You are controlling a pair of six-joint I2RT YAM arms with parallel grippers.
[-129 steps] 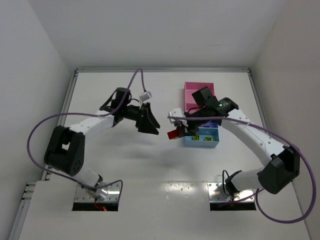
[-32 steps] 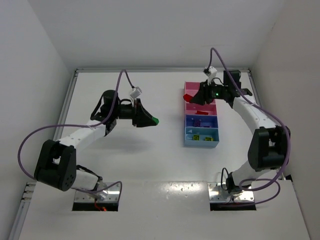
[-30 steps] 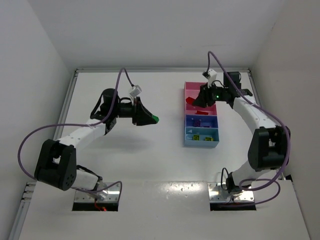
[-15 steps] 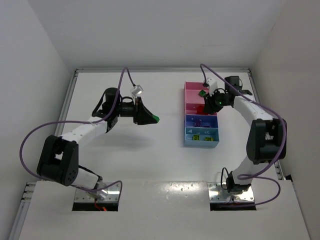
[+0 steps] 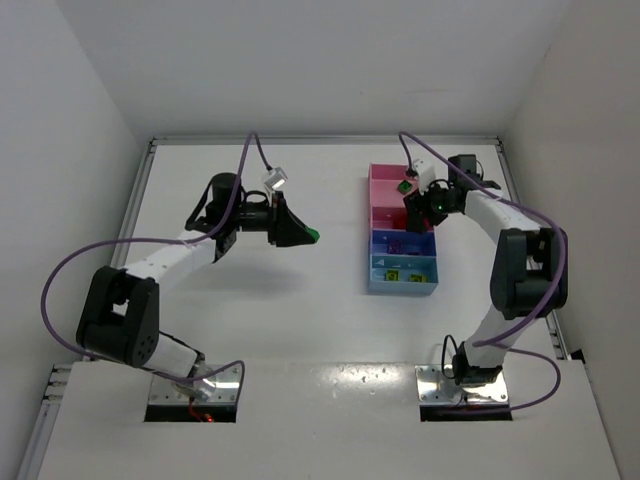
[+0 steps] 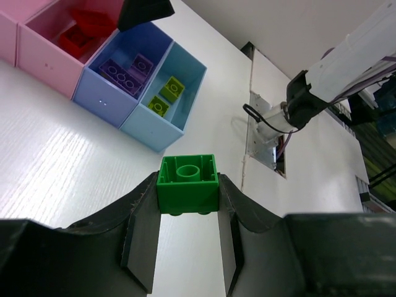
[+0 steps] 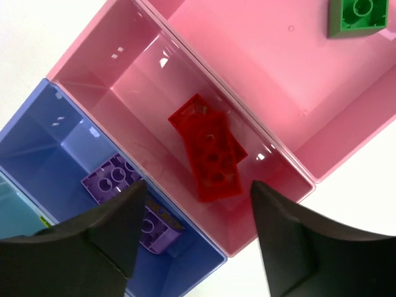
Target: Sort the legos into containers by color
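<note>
I will next move my left gripper outward over the large pink compartment (image 5: pixel 385 190) to let go of the green lego, because the compartment is outward and to the gripper's right in the top view.
My left gripper (image 5: pixel 303 233) hangs above the table's middle, shut on a green lego (image 6: pixel 187 184) that sits squarely between its pads. My right gripper (image 7: pixel 198 189) stands open over the containers' (image 5: pixel 371 200) smaller pink compartment (image 7: pixel 142 93), where red legos (image 7: pixel 210 148) lie loose below the spread fingers. A second green lego (image 7: pixel 357 15) rests in the large pink compartment (image 7: pixel 260 55). Purple legos (image 7: pixel 114 179) lie in the dark blue compartment (image 7: pixel 55 142). Yellow legos (image 6: pixel 162 96) lie in the light blue compartment (image 6: pixel 154 133).
The tray stands at the right of the white table (image 5: pixel 250 320), its long side running away from the arms. White walls enclose the table on three sides. The right arm's base plate (image 6: pixel 266 133) shows beyond the tray in the left wrist view.
My right gripper swung over the smaller pink compartment and opened, and the red lego it carried now lies there. The left gripper closed on its green lego and barely moved.
</note>
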